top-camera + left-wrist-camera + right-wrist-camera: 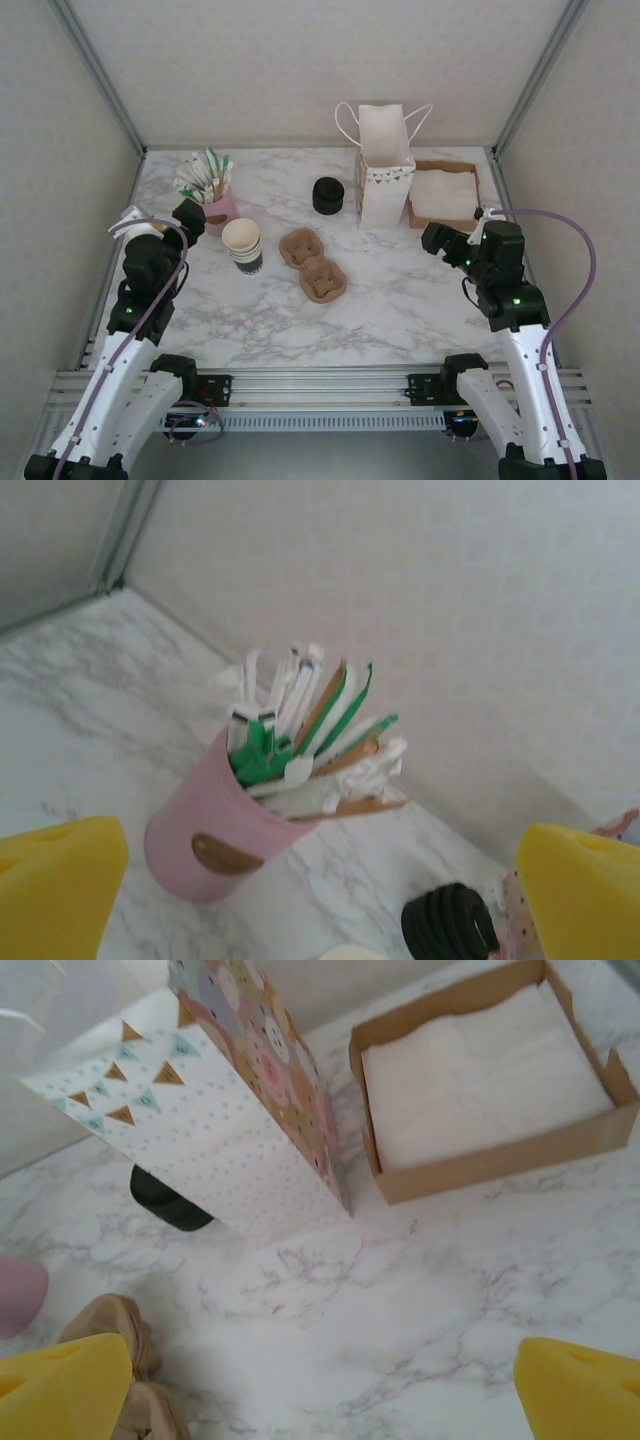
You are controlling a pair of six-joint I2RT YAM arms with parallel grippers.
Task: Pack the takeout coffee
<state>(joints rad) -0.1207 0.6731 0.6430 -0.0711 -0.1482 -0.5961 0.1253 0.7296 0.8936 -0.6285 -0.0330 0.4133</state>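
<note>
The robot's left gripper will tilt downward and lower past the pink cup to the nearer side of the top paper cup's rim (225, 237), because that rim is uncovered.
The takeout coffee is out of view. A stack of lidless paper cups (243, 245) with cream rims and dark walls stands left of centre. A squat pile of black lids (327, 195) sits behind it; the left wrist view has the pile (450, 925) at its lower right. A white patterned paper bag (384, 165) stands upright at the back, with the bag (220, 1130) at the right wrist view's upper left. My left gripper (188, 215) hangs open beside the pink cup, nothing between its yellow fingers (60, 880). My right gripper (437, 240) is open above bare marble, right of the bag.
A pink cup (220, 830) of stirrers and sachets stands at the back left. A cardboard box of white napkins (485, 1080) lies right of the bag. Brown pulp cup carriers (313, 265) lie mid-table. Walls close in the back and both sides.
</note>
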